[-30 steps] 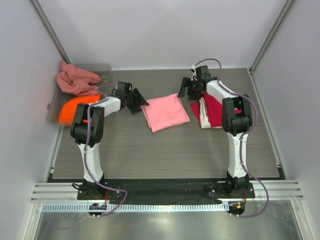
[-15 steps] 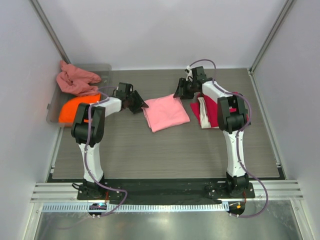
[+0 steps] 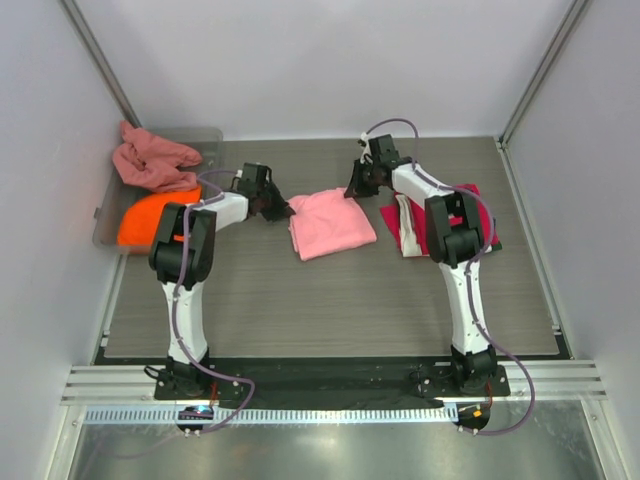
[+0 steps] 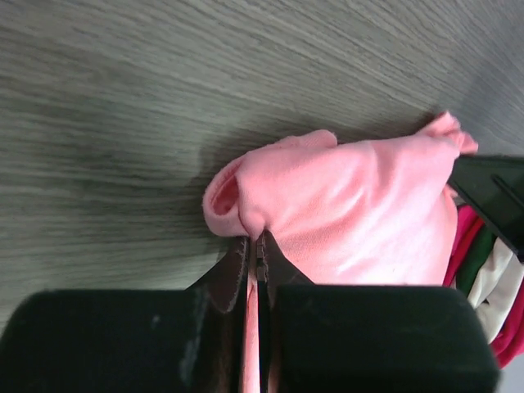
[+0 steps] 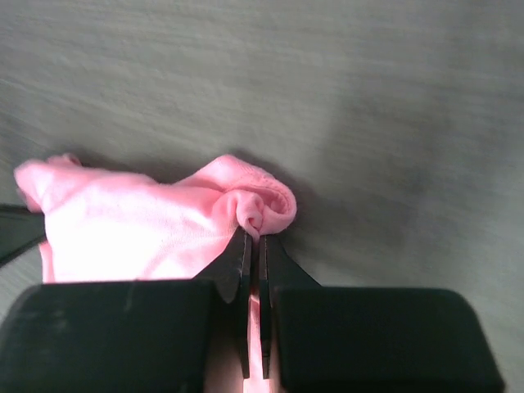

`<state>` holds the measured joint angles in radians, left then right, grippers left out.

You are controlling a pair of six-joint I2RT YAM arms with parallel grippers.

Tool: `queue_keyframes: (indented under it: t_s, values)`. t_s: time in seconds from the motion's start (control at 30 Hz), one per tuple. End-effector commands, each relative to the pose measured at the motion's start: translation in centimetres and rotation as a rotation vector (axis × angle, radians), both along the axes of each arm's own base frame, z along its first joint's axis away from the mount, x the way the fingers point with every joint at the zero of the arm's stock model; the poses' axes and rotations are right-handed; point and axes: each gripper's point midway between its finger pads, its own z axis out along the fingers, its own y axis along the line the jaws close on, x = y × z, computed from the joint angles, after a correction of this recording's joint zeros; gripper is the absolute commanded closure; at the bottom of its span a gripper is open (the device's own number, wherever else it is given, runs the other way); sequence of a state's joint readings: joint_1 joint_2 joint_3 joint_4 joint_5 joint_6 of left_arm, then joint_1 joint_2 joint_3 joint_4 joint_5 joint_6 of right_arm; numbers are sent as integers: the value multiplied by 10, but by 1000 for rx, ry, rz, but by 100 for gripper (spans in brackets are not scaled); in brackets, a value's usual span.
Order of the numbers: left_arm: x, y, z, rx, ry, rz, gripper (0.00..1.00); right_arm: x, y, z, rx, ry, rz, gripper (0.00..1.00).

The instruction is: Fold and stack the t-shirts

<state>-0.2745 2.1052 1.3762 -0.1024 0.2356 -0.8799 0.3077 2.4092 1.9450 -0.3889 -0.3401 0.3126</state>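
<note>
The stack [image 3: 419, 222] is to the right of my right gripper in the top view. My right gripper should lift the already folded pink t-shirt [image 3: 332, 222] over it, lower it and release it.
A folded light pink t-shirt [image 3: 332, 222] lies in the middle of the table. My left gripper [image 3: 284, 209] is shut on its far left corner, cloth bunched at the fingertips [image 4: 255, 246]. My right gripper [image 3: 352, 191] is shut on its far right corner [image 5: 258, 214]. To the right lies a stack of folded crimson red, white and dark t-shirts [image 3: 415, 225], partly under the right arm. An orange t-shirt [image 3: 145, 218] and a dusty rose one [image 3: 150, 160] lie crumpled in the grey tray at far left.
The grey plastic tray [image 3: 210, 137] stands against the left wall at the back. White walls close in the table on three sides. Bare wood-grain table surface [image 3: 330, 300] stretches between the pink shirt and the arm bases.
Both grippers moved inward onto the pink t-shirt's far corners and shut on the cloth. The shirt's far edge has bunched up slightly.
</note>
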Motion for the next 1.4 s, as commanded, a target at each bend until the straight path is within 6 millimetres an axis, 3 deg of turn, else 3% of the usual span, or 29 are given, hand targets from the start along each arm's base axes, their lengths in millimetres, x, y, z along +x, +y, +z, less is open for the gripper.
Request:
queue_keyframes:
  t_s: [0.0, 0.03, 0.07, 0.1, 0.13, 0.17, 0.2, 0.23, 0.27, 0.3, 0.33, 0.37, 0.43, 0.5, 0.53, 0.57, 0.6, 0.63, 0.67, 0.7, 0.83, 0.97, 1.03, 1.07, 1.13, 1.2, 1.27, 1.37]
  values:
    - [0, -7, 42, 24, -129, -15, 100, -8, -6, 76, -9, -145, -13, 99]
    - [-3, -9, 50, 27, -152, -23, 100, -12, -7, 86, -2, -159, -18, 99]
    - [-6, -12, 57, 31, -169, -25, 100, -25, -12, 79, -4, -135, -25, 99]
    - [-15, -19, 75, 37, -207, -34, 100, -31, -11, 118, 40, -212, -27, 99]
    - [-20, -24, 81, 44, -222, -41, 100, -38, -15, 124, 39, -219, -37, 99]
    - [-27, -30, 103, 35, -266, -48, 100, -56, -22, 114, 25, -193, -45, 99]
    - [-38, -41, 104, 47, -274, -63, 100, -63, -28, 147, 43, -267, -64, 99]
    - [-46, -48, 113, 44, -290, -74, 100, -73, -32, 157, 47, -284, -73, 99]
    - [-53, -54, 119, 38, -305, -81, 100, -90, -40, 145, 28, -256, -86, 99]
    - [-68, -66, 136, 29, -339, -101, 100, -101, -51, 175, 31, -320, -124, 99]
    - [-77, -72, 143, 21, -352, -108, 100, -110, -60, 178, 12, -328, -151, 99]
    - [-92, -88, 149, 6, -360, -145, 100, -124, -75, 167, -28, -291, -186, 99]
    - [-106, -92, 174, 0, -412, -128, 100, -146, -100, 193, -52, -347, -265, 99]
    - [-127, -113, 191, -39, -436, -172, 100, -167, -115, 210, -55, -366, -309, 99]
    - [-134, -121, 210, -69, -466, -184, 100, -179, -128, 235, -49, -424, -359, 99]
    - [-146, -133, 220, -90, -479, -213, 100, -186, -135, 247, -49, -444, -389, 99]
    - [-155, -136, 224, -92, -463, -221, 100, -195, -142, 251, -62, -435, -412, 99]
    - [-160, -142, 244, -116, -489, -222, 100, -199, -156, 259, -94, -452, -470, 99]
    - [-169, -151, 251, -126, -495, -238, 100, -205, -165, 277, -99, -485, -508, 99]
    - [-173, -156, 253, -135, -479, -250, 100, -211, -177, 278, -142, -470, -541, 99]
    - [-187, -191, 275, -202, -480, -327, 100, -213, -237, 289, -284, -481, -751, 99]
    - [-187, -231, 285, -217, -507, -390, 100, -203, -272, 286, -287, -435, -842, 99]
    - [-176, -251, 290, -235, -516, -406, 100, -192, -274, 279, -265, -398, -837, 99]
    - [-173, -258, 293, -241, -526, -414, 100, -190, -289, 284, -263, -400, -885, 99]
    - [-161, -277, 291, -254, -527, -416, 100, -180, -297, 280, -256, -378, -902, 99]
    - [-152, -291, 276, -256, -498, -408, 100, -175, -310, 287, -255, -386, -941, 99]
    - [-152, -305, 282, -316, -482, -426, 100, -172, -316, 287, -257, -382, -958, 99]
    - [-151, -323, 271, -343, -460, -442, 100, -177, -331, 287, -276, -385, -1002, 99]
